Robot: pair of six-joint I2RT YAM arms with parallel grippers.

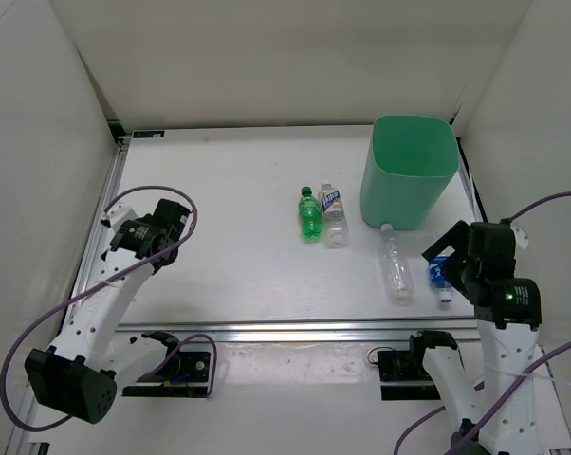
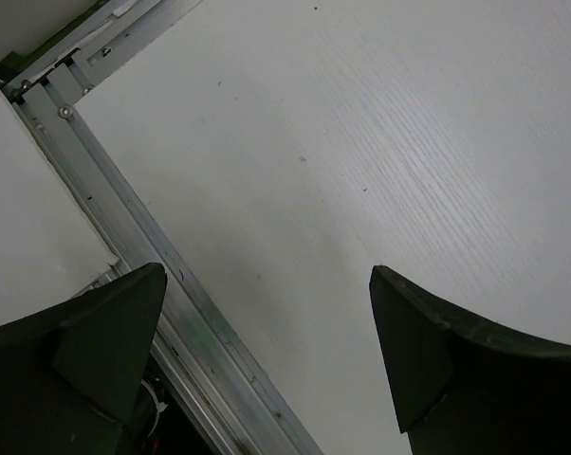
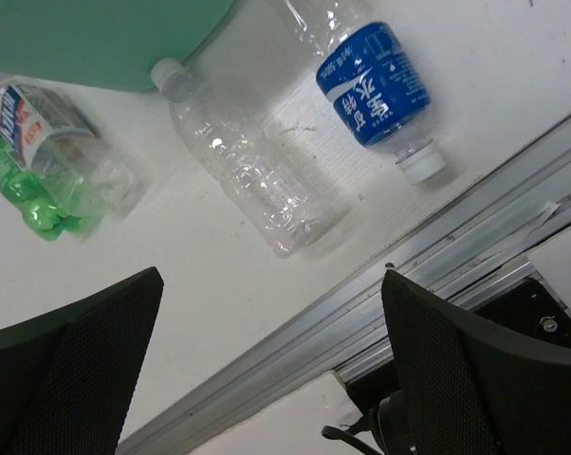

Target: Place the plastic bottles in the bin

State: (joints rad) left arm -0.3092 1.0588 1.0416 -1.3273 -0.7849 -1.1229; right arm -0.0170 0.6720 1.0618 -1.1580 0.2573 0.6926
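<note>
My right gripper comes down next with open fingers astride the blue-labelled bottle around its label [image 1: 440, 273]. It then closes there, since that bottle still lies on the tabletop outside the bin [image 1: 409, 171].
The mint-green bin [image 1: 409, 171] stands at the back right; its wall shows in the right wrist view [image 3: 105, 38]. A green bottle [image 1: 310, 214] and a clear labelled bottle [image 1: 334, 215] lie side by side left of it. A clear unlabelled bottle [image 1: 396, 265] lies in front of the bin, its cap by the bin's base. A blue-labelled bottle [image 1: 440, 278] lies to its right, partly under my right gripper [image 1: 444, 251]. That gripper [image 3: 271, 275] is open and empty, above the table near the blue-labelled bottle [image 3: 376, 85] and the clear bottle [image 3: 243, 161]. My left gripper [image 1: 183, 220] is open and empty at the far left [image 2: 267, 270].
An aluminium rail [image 1: 295, 329] runs along the table's near edge, and another [image 2: 124, 227] runs along the left side. White walls enclose the table on the left, back and right. Purple cables [image 1: 39, 322] loop from both arms.
</note>
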